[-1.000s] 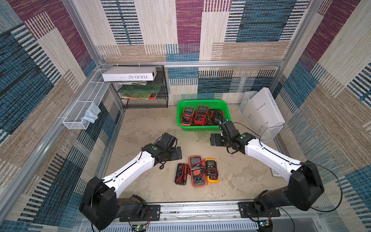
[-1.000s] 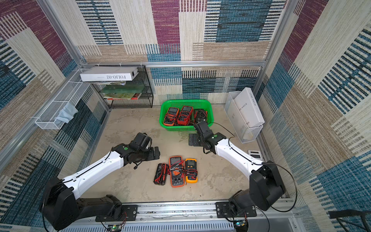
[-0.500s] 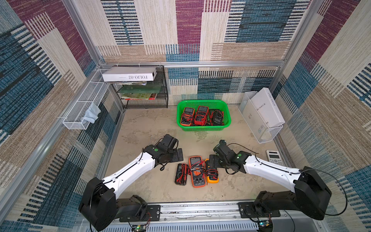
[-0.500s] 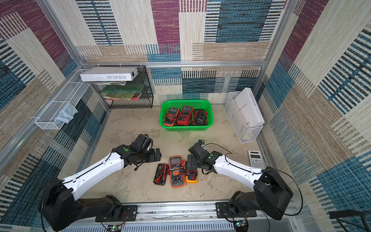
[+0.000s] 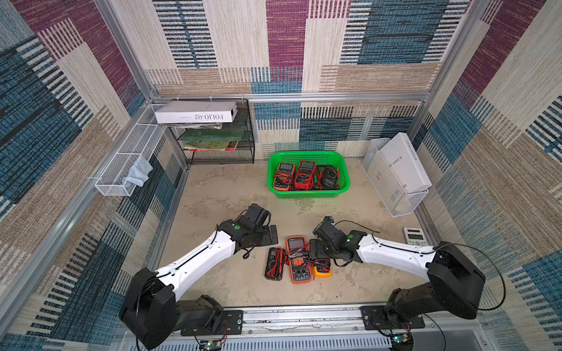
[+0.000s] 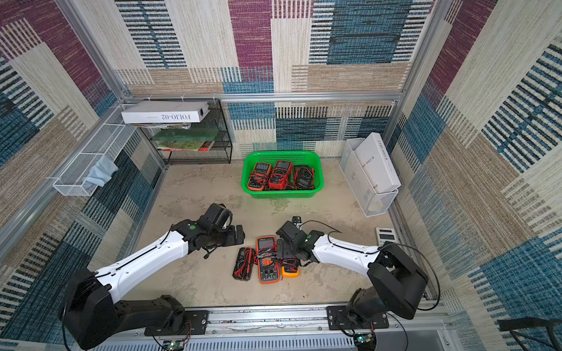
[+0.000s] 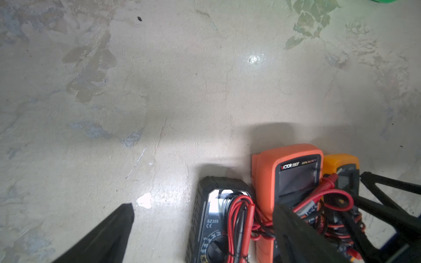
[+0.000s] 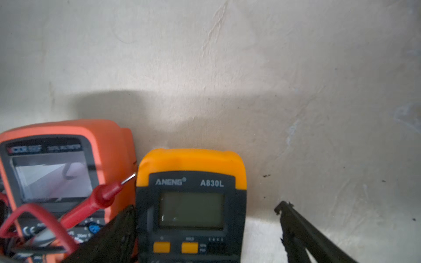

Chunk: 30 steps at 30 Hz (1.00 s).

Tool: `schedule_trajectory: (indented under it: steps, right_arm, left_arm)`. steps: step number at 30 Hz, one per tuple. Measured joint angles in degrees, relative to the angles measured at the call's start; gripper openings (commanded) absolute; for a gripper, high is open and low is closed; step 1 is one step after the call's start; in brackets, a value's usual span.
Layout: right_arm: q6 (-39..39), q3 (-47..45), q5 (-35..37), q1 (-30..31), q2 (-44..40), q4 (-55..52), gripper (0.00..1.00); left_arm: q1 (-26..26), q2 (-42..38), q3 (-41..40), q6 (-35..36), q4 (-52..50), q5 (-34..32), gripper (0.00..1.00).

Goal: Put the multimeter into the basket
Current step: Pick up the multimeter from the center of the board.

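Note:
I will keep my right gripper low and close both fingers onto the long sides of the yellow multimeter's case (image 5: 322,267) (image 8: 190,228). The case is between my open fingers.
The green basket (image 5: 307,154) (image 6: 281,153) stands at the back middle and holds three multimeters. Three more lie side by side near the front: a black one (image 5: 274,263) (image 7: 205,227), an orange one (image 5: 299,261) (image 8: 109,141) and a yellow multimeter (image 5: 323,269) (image 8: 191,164). My right gripper (image 5: 317,247) (image 8: 205,218) is open and low over the yellow multimeter, one finger on each side of it. Its grip has not closed on the case. My left gripper (image 5: 267,235) (image 7: 205,218) hangs open just behind the black one, holding nothing.
A black mesh rack (image 5: 219,142) with a white box on top stands at the back left. One white wire bin (image 5: 127,164) hangs on the left wall. Another (image 5: 407,200) with white boxes stands at the right. A calculator (image 5: 415,237) lies by the right wall.
My right arm swung back from the basket to the front and came down over the yellow multimeter, still open. The left arm stayed almost where it was.

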Motion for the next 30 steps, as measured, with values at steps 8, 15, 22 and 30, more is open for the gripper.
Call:
schedule_trajectory:
  steps: [8, 15, 22, 30]
  right_arm:
    - [-0.1, 0.0, -0.2, 0.0, 4.0, 1.5, 0.91]
    - [-0.3, -0.4, -0.2, 0.0, 4.3, 3.2, 0.74]
    - [-0.8, -1.6, -0.2, -0.7, 2.6, 2.9, 0.64]
    - [-1.9, -2.1, 0.5, -4.0, -2.3, 0.9, 0.59]
  left_arm:
    - [-0.1, 0.0, 0.0, -0.2, 0.0, 0.0, 1.0]
    - [-0.1, 0.0, 0.5, -0.4, 0.0, -0.1, 1.0]
    - [-0.2, 0.0, 1.3, -0.5, 0.0, -0.1, 1.0]
    - [-0.2, 0.0, 2.6, -0.5, -0.1, -0.4, 1.0]
